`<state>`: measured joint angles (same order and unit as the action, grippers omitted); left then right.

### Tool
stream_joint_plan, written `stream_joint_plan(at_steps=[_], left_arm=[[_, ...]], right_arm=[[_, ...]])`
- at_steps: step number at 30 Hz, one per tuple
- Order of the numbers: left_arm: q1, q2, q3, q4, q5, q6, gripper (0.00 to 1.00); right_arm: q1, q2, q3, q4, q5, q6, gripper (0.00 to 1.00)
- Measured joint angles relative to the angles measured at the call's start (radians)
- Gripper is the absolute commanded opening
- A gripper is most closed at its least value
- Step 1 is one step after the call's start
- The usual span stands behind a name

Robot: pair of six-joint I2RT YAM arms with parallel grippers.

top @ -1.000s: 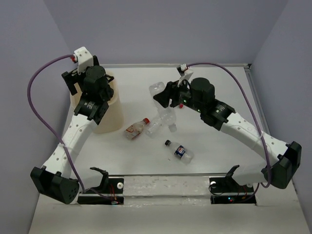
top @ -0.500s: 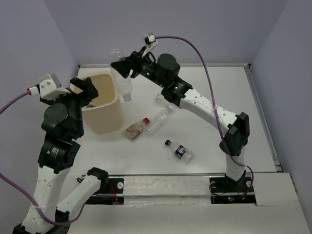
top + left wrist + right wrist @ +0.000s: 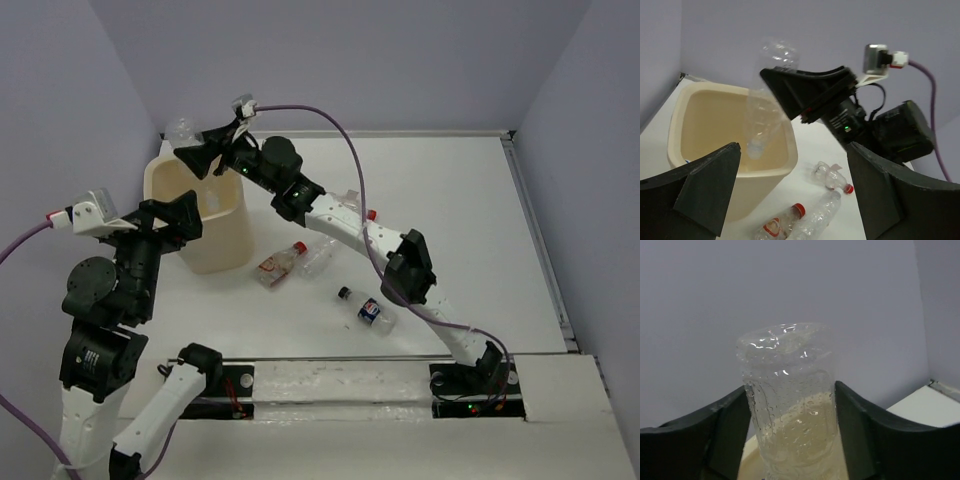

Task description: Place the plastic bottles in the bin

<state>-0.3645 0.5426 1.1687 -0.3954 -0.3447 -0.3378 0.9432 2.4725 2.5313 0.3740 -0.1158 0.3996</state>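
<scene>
Next, my left gripper swings down, to its right in the top view, onto the body of the clear bottle, still below it outside the bin.
A clear plastic bottle (image 3: 765, 100) hangs cap down over the mouth of the cream bin (image 3: 220, 245), and my right gripper (image 3: 197, 157) is shut on its body. In the right wrist view the bottle (image 3: 790, 400) fills the gap between both fingers. My left gripper (image 3: 180, 222) is raised beside the bin's near left side, open with nothing in it. Several more bottles lie on the table: a red-capped one (image 3: 280, 264), a clear one (image 3: 322, 254), a black-capped one with a blue label (image 3: 370, 311) and a crushed red-capped one (image 3: 355, 205).
The right arm stretches diagonally across the table above the loose bottles. Purple walls close in the back and both sides. A purple cable loops over the far part of the table.
The right arm has swung left from mid-table, carrying the clear bottle over the bin. The left arm has drawn back from over the bin toward the near left.
</scene>
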Motion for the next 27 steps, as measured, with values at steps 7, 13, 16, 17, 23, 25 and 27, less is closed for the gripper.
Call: stream_joint_plan(at_steps=[7, 13, 16, 17, 23, 25, 27], left_arm=[[0.0, 0.031, 0.055, -0.038, 0.171, 0.021, 0.99], [0.0, 0.116, 0.05, -0.06, 0.377, 0.025, 0.99], [0.0, 0.154, 0.025, -0.051, 0.479, 0.022, 0.99], [-0.002, 0.166, 0.008, -0.04, 0.503, 0.016, 0.99], [-0.16, 0.3, -0.127, 0.018, 0.509, -0.027, 0.99], [-0.272, 0.375, -0.144, 0.045, 0.467, -0.051, 0.99], [-0.38, 0.482, -0.167, 0.087, 0.409, -0.065, 0.99]], right_arm=[[0.014, -0.072, -0.177, -0.034, -0.014, -0.095, 0.93], [-0.026, -0.518, -0.655, -0.016, -0.034, -0.15, 0.74], [-0.113, -0.814, -0.969, 0.045, -0.056, -0.119, 0.54], [-0.167, -0.952, -1.123, 0.066, -0.058, -0.095, 0.51], [-0.3, -1.297, -1.621, -0.001, 0.016, -0.041, 0.52], [-0.297, -1.375, -1.772, -0.113, 0.054, -0.031, 0.57], [-0.295, -1.441, -1.873, -0.222, 0.086, -0.018, 0.61]])
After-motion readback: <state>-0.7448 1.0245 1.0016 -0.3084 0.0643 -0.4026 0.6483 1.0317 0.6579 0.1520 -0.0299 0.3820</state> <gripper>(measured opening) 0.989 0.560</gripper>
